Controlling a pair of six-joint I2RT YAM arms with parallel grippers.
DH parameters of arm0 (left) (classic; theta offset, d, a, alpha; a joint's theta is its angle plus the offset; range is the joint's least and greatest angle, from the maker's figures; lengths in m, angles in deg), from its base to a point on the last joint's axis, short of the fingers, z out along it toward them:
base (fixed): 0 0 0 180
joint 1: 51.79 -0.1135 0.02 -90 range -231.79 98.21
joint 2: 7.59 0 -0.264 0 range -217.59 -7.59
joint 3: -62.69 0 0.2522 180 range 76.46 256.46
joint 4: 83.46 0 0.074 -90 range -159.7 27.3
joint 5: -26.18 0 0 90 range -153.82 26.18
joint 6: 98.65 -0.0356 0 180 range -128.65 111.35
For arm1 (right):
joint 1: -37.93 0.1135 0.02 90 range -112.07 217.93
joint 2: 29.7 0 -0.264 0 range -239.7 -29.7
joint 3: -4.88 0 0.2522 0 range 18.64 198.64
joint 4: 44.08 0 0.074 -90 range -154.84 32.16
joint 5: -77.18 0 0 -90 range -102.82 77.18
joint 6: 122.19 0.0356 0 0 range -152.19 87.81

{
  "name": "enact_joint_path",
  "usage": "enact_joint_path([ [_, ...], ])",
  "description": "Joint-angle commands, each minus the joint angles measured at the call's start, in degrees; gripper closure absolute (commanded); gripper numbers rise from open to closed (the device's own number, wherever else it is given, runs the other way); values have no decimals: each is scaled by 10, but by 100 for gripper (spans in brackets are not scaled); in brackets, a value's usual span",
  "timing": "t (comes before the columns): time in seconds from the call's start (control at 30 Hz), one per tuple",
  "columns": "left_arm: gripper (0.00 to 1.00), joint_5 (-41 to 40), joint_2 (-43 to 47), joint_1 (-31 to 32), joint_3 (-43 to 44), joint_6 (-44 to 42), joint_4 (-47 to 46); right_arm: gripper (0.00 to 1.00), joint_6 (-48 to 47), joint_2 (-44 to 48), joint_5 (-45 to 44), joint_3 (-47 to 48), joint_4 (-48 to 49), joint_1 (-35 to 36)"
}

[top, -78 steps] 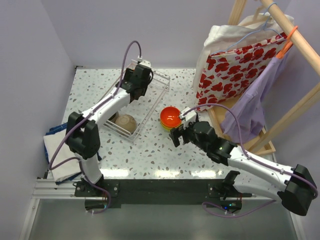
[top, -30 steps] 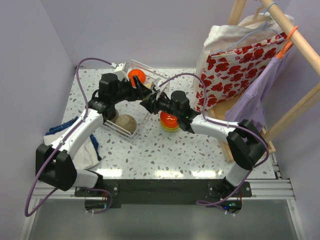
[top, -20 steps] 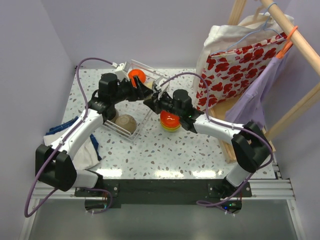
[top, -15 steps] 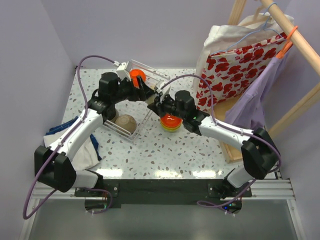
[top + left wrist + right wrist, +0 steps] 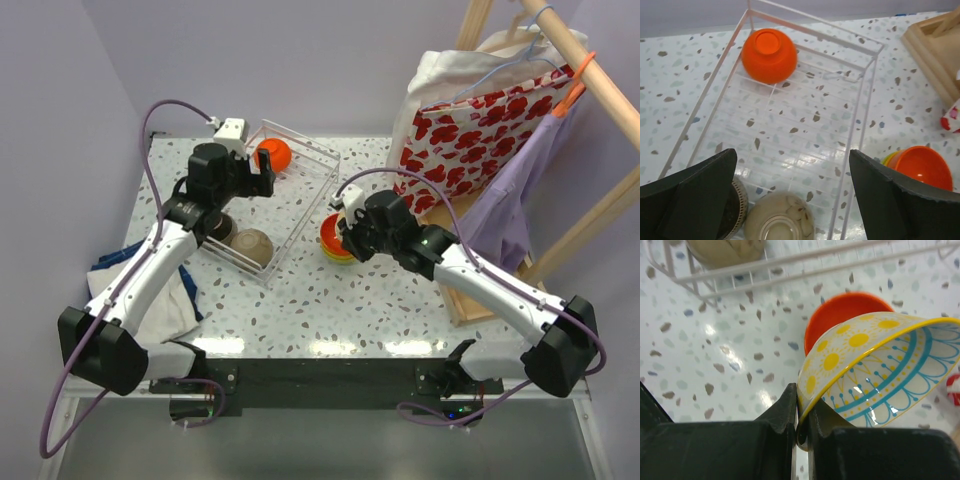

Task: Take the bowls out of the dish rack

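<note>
My right gripper moves down and right in the top view next, lowers the bowl and releases it, since bare tabletop lies there beside the stack.
The white wire dish rack (image 5: 300, 200) (image 5: 860, 120) holds an upturned orange-red bowl (image 5: 272, 155) (image 5: 769, 55) at its far end. At its near end sit a tan bowl (image 5: 252, 245) (image 5: 779, 217) and a dark brown bowl (image 5: 218, 226) (image 5: 736, 212). My left gripper (image 5: 258, 176) (image 5: 792, 200) hangs open and empty above the rack. My right gripper (image 5: 342, 230) (image 5: 802, 410) is shut on the rim of the cream patterned bowl (image 5: 880, 375), tilted over the stack of orange-red, yellow-orange and lime green bowls (image 5: 336, 247) (image 5: 840, 315) (image 5: 920, 165) beside the rack.
A wooden clothes rack (image 5: 590, 215) with a red-flowered bag (image 5: 470, 140) and a lilac shirt (image 5: 510, 200) stands at the right, its base (image 5: 490, 295) close to the stack. A folded cloth (image 5: 130, 300) lies at the left table edge.
The two grippers met over the rack and have parted. The left one opened and drew back left; the right one swung right, carrying the cream bowl over the stack.
</note>
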State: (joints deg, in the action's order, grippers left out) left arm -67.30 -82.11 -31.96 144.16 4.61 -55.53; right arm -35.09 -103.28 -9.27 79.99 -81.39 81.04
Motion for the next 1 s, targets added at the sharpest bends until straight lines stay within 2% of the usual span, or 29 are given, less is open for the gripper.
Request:
enact_joint_path([
  [0.0,0,-108,19,3,-20,-53,16,100,-13,3,-81,42,-156,0],
  [0.37,0,-148,11,24,-31,-74,11,100,9,-103,-239,74,-277,-4],
  [0.6,0,-156,11,34,-33,-78,9,100,3,-173,-222,65,-252,-16],
  [0.97,0,-163,13,40,-35,-82,7,100,-4,-256,-249,57,-234,-22],
])
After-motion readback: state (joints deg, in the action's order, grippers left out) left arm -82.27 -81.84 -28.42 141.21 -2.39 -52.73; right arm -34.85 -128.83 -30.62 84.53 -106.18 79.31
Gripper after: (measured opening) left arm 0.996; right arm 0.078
